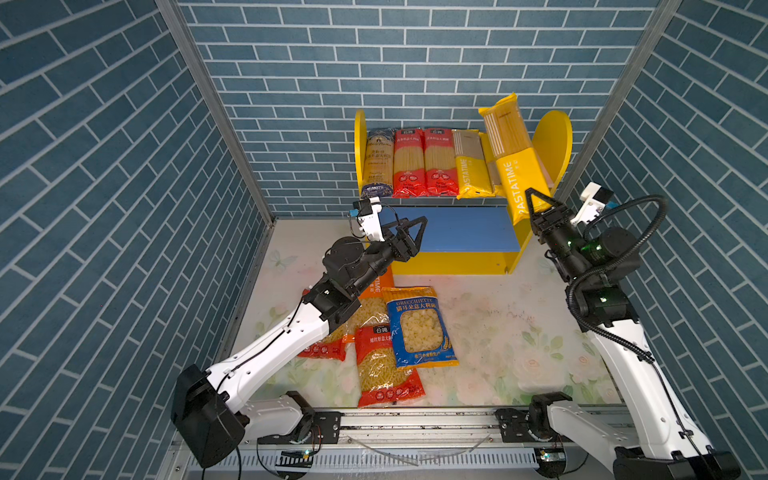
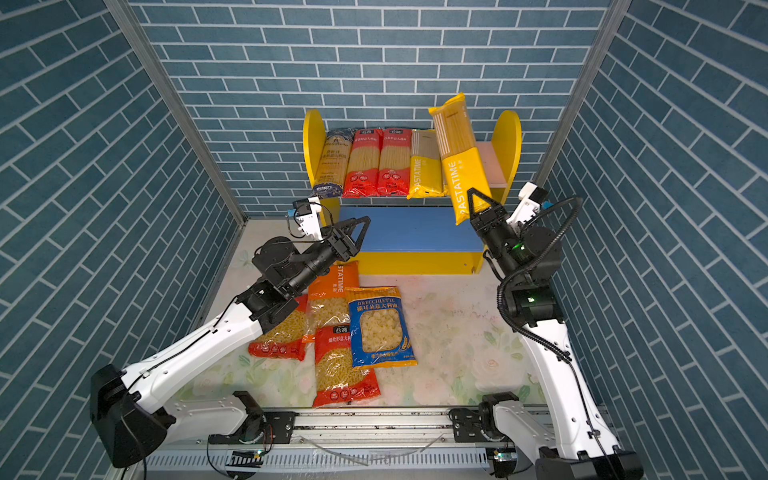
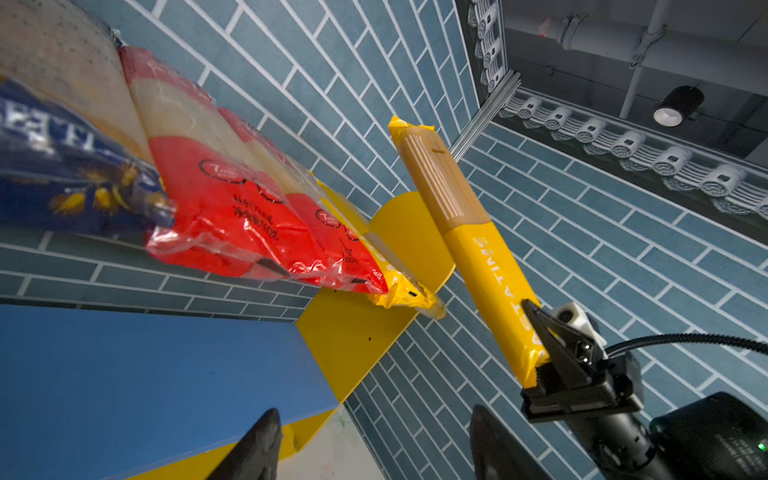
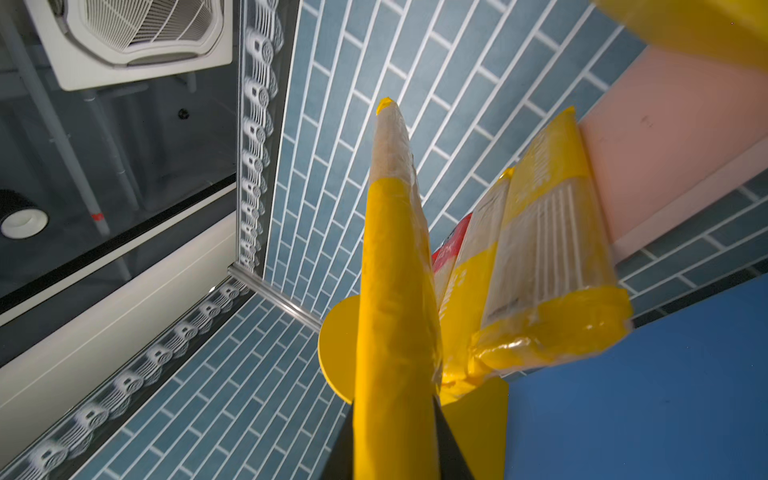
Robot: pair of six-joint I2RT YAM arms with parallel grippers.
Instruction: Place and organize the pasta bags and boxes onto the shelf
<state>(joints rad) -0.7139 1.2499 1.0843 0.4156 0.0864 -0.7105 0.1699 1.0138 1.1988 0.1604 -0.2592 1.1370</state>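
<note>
I will next carry the yellow PASTATIME pack outward with my right gripper to the bare pink part of the shelf by the yellow side panel, lay the pack down there and release it.
My right gripper [image 1: 540, 203] is shut on the lower end of a yellow PASTATIME spaghetti pack [image 1: 515, 153]. The pack tilts up over the right part of the shelf's [image 1: 555, 141] pink upper board [image 4: 665, 145]. A dark blue pack [image 1: 378, 162], two red packs [image 1: 409, 162] and two yellow packs [image 4: 552, 257] lie side by side on that board. My left gripper [image 1: 417, 232] hangs open and empty before the blue lower board [image 1: 465, 228], at its left. The left wrist view also shows the held pack [image 3: 478, 257].
On the floral floor, in front of the shelf, lie a blue-yellow bag [image 1: 419, 328], a red bag [image 1: 384, 365], an orange bag [image 2: 332, 291] and another red bag [image 1: 324, 349], both partly under my left arm. Brick walls stand close on three sides.
</note>
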